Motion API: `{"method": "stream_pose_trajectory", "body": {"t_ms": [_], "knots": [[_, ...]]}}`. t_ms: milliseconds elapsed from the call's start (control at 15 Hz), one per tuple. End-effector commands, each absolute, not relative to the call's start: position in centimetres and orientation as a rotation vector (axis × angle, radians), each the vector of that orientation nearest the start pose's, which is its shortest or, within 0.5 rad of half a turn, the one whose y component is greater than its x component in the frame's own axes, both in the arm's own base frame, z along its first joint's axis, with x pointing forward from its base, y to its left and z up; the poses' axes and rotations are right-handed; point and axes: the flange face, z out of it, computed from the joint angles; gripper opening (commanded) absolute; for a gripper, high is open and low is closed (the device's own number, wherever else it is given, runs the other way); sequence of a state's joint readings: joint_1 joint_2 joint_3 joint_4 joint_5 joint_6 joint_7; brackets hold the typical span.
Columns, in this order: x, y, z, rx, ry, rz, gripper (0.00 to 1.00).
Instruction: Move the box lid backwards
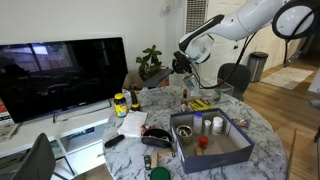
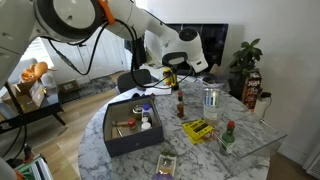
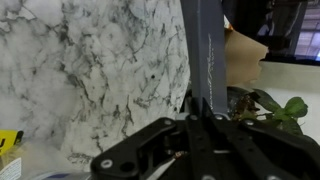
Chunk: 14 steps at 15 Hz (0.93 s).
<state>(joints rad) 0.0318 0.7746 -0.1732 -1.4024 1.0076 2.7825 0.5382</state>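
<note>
The held edge of the lid needs to go down next toward the bare marble beyond the open box [image 1: 243, 138]. Then my gripper needs to let go of it there.
The box lid [image 3: 208, 50] is a thin dark grey slab. In the wrist view it stands edge-on, up out of my gripper [image 3: 205, 112], which is shut on its lower edge. In both exterior views my gripper [image 1: 184, 64] [image 2: 172, 72] hangs above the far side of the round marble table [image 1: 262, 128], beyond the open dark box [image 1: 243, 138] [image 2: 108, 138]. The lid is hard to make out there. The box holds small jars and a red item. Below the lid I see the marble top [image 3: 110, 70] and its edge.
A potted plant [image 1: 150, 62] [image 2: 246, 55] stands near the gripper and shows in the wrist view [image 3: 275, 108]. Sauce bottles [image 2: 179, 103], a yellow packet [image 2: 198, 129], a glass jar [image 2: 210, 99] and a yellow can [image 1: 120, 103] are on the table. A TV [image 1: 60, 75] and a chair [image 1: 236, 76] stand behind.
</note>
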Motion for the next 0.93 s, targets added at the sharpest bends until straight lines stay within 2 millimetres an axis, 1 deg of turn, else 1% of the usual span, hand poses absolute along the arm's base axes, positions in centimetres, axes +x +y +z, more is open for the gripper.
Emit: {"method": "stream_pose_trajectory", "body": {"t_ms": [0,133,400,533,600,667,800,867], "knots": [[76.5,-9.8,31.3,-1.856,1.599,-0.618,0.01],[76.9,-9.0,30.7,-1.879,1.595,-0.627,0.01],[77.6,-7.9,29.5,-1.907,1.6,-0.592,0.01],[78.1,-7.6,29.1,-1.903,1.617,-0.603,0.01],[78.3,-7.6,28.9,-1.895,1.644,-0.63,0.29],[78.5,-7.8,28.8,-1.884,1.661,-0.649,0.3],[78.7,-8.3,29.2,-1.858,1.699,-0.702,0.44],[78.8,-8.7,29.7,-1.848,1.713,-0.75,0.52]]}}
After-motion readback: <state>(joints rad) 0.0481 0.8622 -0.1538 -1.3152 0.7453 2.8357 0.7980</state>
